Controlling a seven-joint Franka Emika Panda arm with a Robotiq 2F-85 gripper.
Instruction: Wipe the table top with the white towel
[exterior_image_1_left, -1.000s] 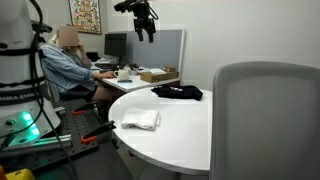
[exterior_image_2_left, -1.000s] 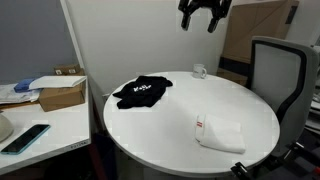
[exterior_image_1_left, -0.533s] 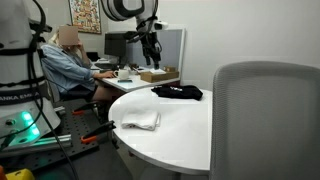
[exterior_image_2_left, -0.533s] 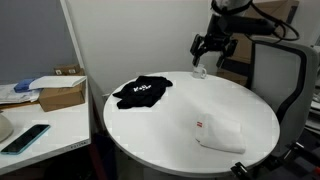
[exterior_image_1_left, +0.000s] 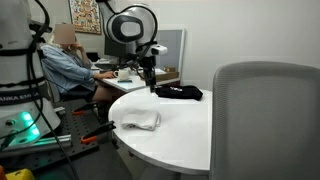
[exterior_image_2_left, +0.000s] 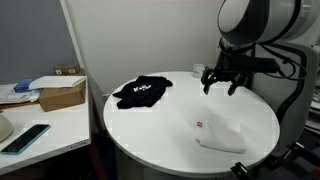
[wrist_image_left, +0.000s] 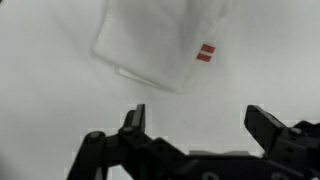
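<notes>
Next, my gripper shifts over to the white towel and lowers onto the towel's middle (exterior_image_2_left: 219, 135) (wrist_image_left: 163, 30), because only bare table shows between my open fingers.
The white towel (exterior_image_2_left: 222, 134) lies folded on the round white table (exterior_image_2_left: 150, 135) near its edge; it has a small red tag. It also shows in an exterior view (exterior_image_1_left: 139, 121) and at the top of the wrist view (wrist_image_left: 165, 40). My gripper (exterior_image_2_left: 221, 85) hangs open and empty above the table, a short way from the towel. In the wrist view the open jaws (wrist_image_left: 198, 122) sit over bare table just below the towel. In an exterior view the gripper (exterior_image_1_left: 148, 82) is above the table's far side.
A black cloth (exterior_image_2_left: 141, 92) lies on the table's far side, also in an exterior view (exterior_image_1_left: 178, 92). A small white object (exterior_image_2_left: 197, 71) sits near the table's back edge. A grey chair (exterior_image_1_left: 265, 120) stands close. A person (exterior_image_1_left: 68, 62) sits at a desk behind.
The gripper has come down from high above the table but is still well above its surface, nearer the towel. It stays open. The towel has not moved.
</notes>
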